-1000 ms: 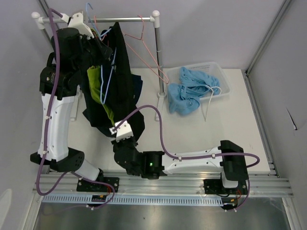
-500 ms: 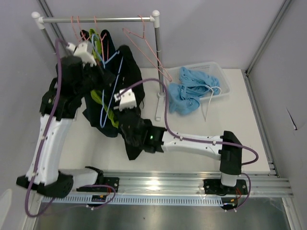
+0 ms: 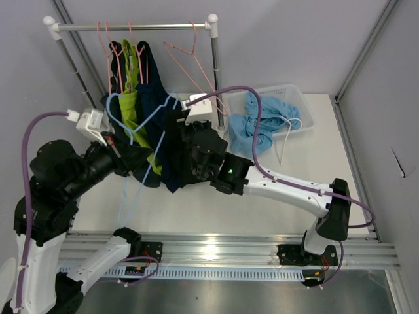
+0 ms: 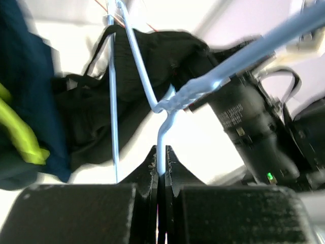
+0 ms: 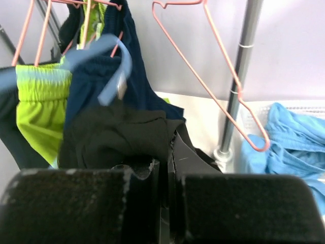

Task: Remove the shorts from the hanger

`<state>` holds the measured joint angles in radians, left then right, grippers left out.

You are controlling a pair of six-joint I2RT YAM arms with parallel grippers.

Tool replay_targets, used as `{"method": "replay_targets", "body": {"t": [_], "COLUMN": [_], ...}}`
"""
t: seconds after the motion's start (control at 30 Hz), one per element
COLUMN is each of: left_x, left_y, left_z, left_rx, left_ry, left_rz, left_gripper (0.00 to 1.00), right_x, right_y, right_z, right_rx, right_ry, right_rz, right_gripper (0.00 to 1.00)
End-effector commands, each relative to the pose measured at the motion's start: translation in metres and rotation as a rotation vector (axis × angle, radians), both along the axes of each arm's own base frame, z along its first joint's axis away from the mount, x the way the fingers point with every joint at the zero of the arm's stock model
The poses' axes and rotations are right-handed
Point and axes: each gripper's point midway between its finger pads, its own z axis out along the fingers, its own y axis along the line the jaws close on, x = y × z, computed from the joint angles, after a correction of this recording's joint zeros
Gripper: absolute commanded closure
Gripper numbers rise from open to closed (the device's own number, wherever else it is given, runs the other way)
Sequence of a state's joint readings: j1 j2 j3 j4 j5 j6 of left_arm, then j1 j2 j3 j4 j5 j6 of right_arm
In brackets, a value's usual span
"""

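I will release the black shorts point(image 3: 171, 160) over the white basket holding shorts, right of my right gripper in the top view.
My left gripper point(image 3: 126, 145) is shut on the wire of a light-blue hanger point(image 3: 141, 116), held off the rail in front of the rack; the left wrist view shows the wire point(image 4: 161, 147) pinched between the jaws point(image 4: 161, 170). My right gripper point(image 3: 175, 140) is shut on the black shorts point(image 3: 171, 160), which bunch around its jaws point(image 5: 165, 168) in the right wrist view point(image 5: 127, 137). Lime green shorts point(image 3: 129, 104) and navy shorts point(image 3: 154, 98) hang on pink hangers. Light blue shorts point(image 3: 258, 124) lie in and over a white basket point(image 3: 301, 103).
The rack's rail point(image 3: 163, 27) and right post point(image 3: 216, 85) stand at the back left. An empty pink hanger point(image 3: 193, 59) hangs near the post. A white hanger point(image 3: 288, 134) lies at the basket. Walls close both sides.
My left arm has swung down and toward the near left, carrying the blue hanger away from the rail. My right gripper has moved up and farther back with the black shorts.
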<state>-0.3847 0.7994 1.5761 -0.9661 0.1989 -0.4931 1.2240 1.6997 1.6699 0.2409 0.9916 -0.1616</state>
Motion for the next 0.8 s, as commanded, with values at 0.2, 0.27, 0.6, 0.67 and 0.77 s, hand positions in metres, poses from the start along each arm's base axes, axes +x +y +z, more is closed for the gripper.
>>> {"method": "replay_targets", "body": {"t": [0.2,0.27,0.6,0.67,0.77], "left_x": [-0.051,-0.056,-0.033,-0.032,-0.029], "left_y": [-0.039,-0.024,0.012,0.008,0.009], "left_z": [-0.066,-0.074,-0.151,-0.162,-0.167], "left_rx": [-0.128,-0.090,0.048,0.039,0.028], "left_ry": [0.216,0.197,0.245,0.264,0.247], "left_rz": [-0.277,-0.210,0.026,0.015,0.025], "left_gripper": [1.00,1.00,1.00,1.00,1.00], "right_x": [0.002,0.005,0.056,0.072,0.104], "right_y": [-0.116,-0.133,-0.194,-0.201,-0.222], "right_z": [0.106,0.123,0.221,0.236,0.248], "right_rx": [0.154,0.182,0.186,0.181,0.175], "right_ry": [-0.128,-0.148,-0.333,-0.373,-0.428], "right_rz": [-0.144,-0.161,-0.260,-0.285,-0.346], "right_gripper": [1.00,1.00,1.00,1.00,1.00]}}
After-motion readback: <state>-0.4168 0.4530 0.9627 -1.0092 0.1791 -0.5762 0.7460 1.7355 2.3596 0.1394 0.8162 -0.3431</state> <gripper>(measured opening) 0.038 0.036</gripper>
